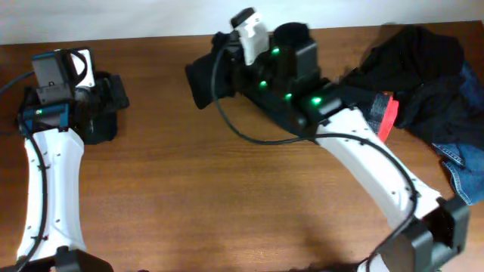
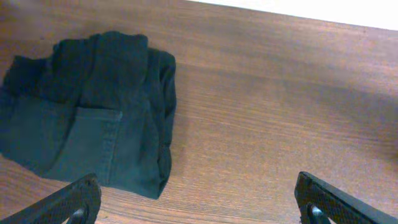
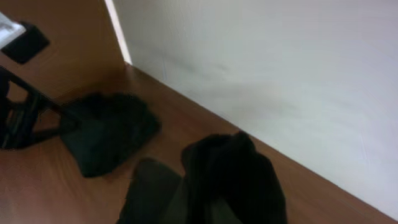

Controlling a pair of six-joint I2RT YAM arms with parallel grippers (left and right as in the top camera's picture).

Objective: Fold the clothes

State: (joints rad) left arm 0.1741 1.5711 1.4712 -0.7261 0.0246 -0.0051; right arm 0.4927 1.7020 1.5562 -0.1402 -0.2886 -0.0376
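The garment goes across with my right gripper to the bare wood on the gripper's left in the overhead view next, and is released over that clear space.
My right gripper (image 1: 214,75) is at the back middle of the table, shut on a bunched black garment (image 1: 198,81) held off the wood. In the right wrist view this black cloth (image 3: 230,180) covers the jaws. A folded dark garment (image 2: 93,118) lies on the table at the left, also seen in the overhead view (image 1: 100,127) and the right wrist view (image 3: 109,134). My left gripper (image 2: 199,208) is open and empty just short of it (image 1: 115,92). A pile of dark clothes (image 1: 420,64) lies at the back right, with a red-orange patch (image 1: 386,113) and blue denim (image 1: 463,168).
The wooden table (image 1: 227,196) ends at a white wall (image 3: 280,74) along the back. The right arm (image 1: 363,162) reaches from the front right corner across to the back middle. The left arm (image 1: 49,174) runs along the left side.
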